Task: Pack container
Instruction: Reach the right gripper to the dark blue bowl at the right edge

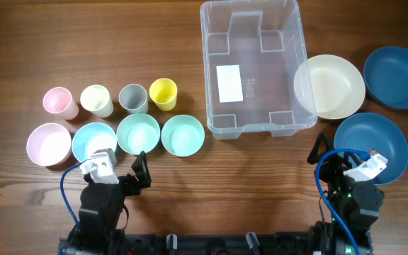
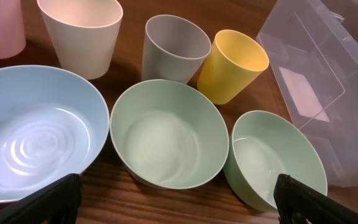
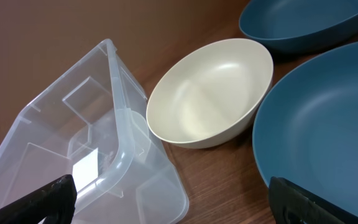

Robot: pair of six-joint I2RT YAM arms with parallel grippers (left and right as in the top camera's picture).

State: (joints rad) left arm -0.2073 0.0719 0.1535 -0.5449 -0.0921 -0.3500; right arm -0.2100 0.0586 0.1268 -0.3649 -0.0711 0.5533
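Observation:
Next I will swing my right gripper to the right in the overhead view and turn down onto the closer dark blue bowl's near rim (image 1: 394,178), since bare tabletop borders it.
The clear plastic container (image 1: 255,67) stands empty at the table's centre back, a white label on its bottom; it also shows in the left wrist view (image 2: 328,93) and the right wrist view (image 3: 98,155). My left gripper (image 1: 142,170) is open and empty at the front left, just short of the two mint bowls (image 2: 166,134) (image 2: 275,158) and the light blue bowl (image 2: 33,130). My right gripper (image 1: 322,150) is open and empty at the front right, beside a dark blue bowl (image 1: 374,145) and near the cream bowl (image 3: 210,93).
Pink (image 1: 59,103), cream (image 1: 96,100), grey (image 1: 133,98) and yellow (image 1: 163,93) cups stand in a row behind a pink bowl (image 1: 48,144) and the other left bowls. A second dark blue bowl (image 1: 397,76) sits at the far right.

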